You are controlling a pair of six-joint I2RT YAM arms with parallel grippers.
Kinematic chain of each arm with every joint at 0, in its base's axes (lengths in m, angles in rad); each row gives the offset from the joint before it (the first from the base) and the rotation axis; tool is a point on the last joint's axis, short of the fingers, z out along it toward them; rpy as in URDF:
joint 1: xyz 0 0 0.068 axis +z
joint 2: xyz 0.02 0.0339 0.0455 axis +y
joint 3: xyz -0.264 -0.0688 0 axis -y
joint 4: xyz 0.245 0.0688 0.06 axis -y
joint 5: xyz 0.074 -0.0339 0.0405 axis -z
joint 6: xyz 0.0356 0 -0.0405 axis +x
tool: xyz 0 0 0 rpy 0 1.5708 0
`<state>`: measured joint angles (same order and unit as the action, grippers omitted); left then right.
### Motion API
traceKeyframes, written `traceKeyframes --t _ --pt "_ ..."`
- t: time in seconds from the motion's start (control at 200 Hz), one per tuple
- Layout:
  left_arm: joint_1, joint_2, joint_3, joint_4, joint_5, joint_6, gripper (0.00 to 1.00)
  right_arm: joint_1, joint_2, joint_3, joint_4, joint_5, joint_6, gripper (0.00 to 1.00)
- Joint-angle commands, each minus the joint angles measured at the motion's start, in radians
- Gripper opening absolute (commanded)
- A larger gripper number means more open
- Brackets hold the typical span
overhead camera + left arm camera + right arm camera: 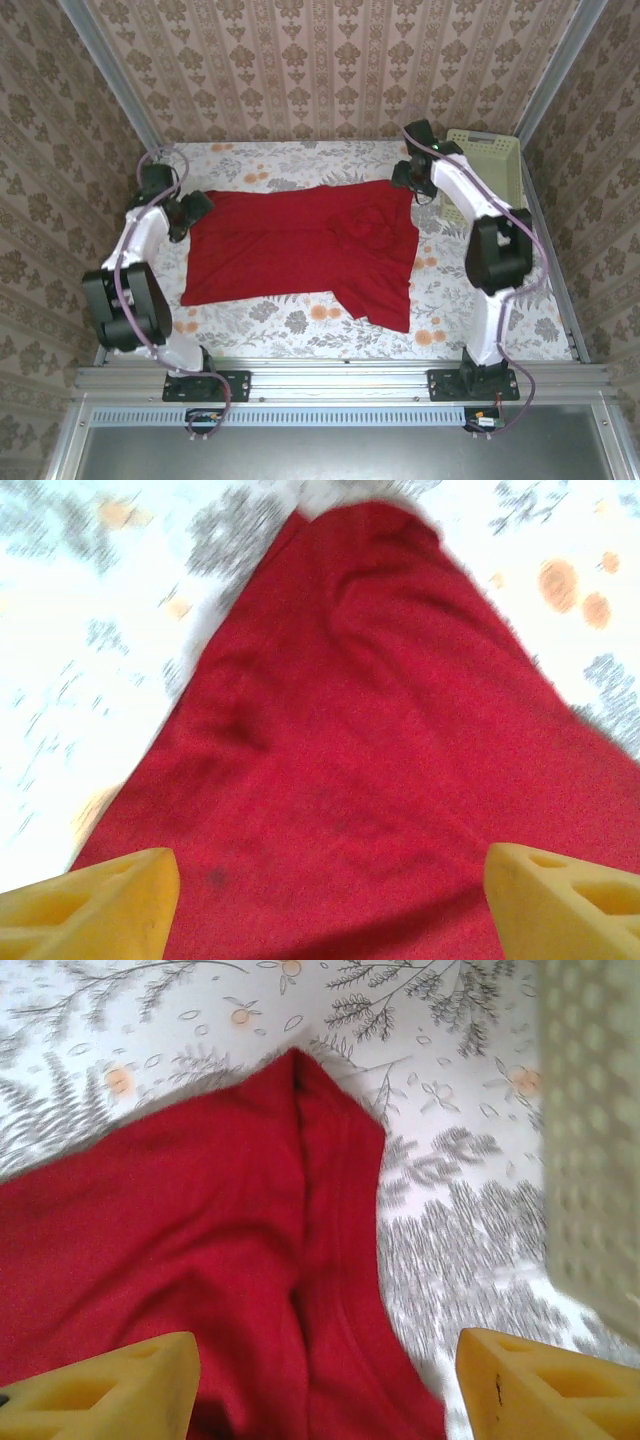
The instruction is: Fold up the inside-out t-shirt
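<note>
My open fingertips hover by the far corner of the shirt's short edge, so next my left gripper should draw back along it and lower onto that edge's near corner [185,301].
The inside-out t-shirt [310,250], plain bright red cloth, lies spread across the floral table, a flap folded over near its right half and a corner hanging toward the front. My left gripper [193,206] hovers at the shirt's left edge, jaws open, yellow fingertips [95,905] wide apart over red cloth [370,750]. My right gripper [408,172] is at the shirt's far right corner, open, with its fingers [110,1390] straddling the hemmed corner [320,1210]. Neither holds cloth.
A pale perforated basket [487,172] stands at the back right, close beside the right gripper, its wall [590,1130] near the right finger. The floral tablecloth [300,320] runs bare along the front. Patterned walls close in the back and sides.
</note>
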<state>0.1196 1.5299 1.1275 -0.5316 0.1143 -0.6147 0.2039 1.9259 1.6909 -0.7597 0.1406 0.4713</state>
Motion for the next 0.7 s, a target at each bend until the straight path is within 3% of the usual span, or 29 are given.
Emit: traceKeyframes --t 0.0,0.16,0.345,0.495,0.695 --pt "0.003 -0.075 -0.17 -0.051 -0.068 -0.031 0.82 0.03 -0.197 -0.232 0.068 -0.035 0.019 0.71" --pt "0.021 -0.197 -0.34 -0.086 -0.081 -0.047 0.85 0.085 -0.475 -0.56 0.13 -0.041 0.076 0.71" --pt "0.077 -0.338 -0.472 -0.136 -0.137 -0.048 0.8 0.151 -0.717 -0.841 0.161 -0.039 0.137 0.72" --pt "0.122 -0.362 -0.551 -0.079 -0.084 -0.045 0.72 0.197 -0.8 -0.973 0.162 -0.055 0.175 0.73" --pt "0.134 -0.27 -0.563 0.017 -0.046 -0.044 0.55 0.251 -0.823 -1.069 0.144 -0.051 0.203 0.73"
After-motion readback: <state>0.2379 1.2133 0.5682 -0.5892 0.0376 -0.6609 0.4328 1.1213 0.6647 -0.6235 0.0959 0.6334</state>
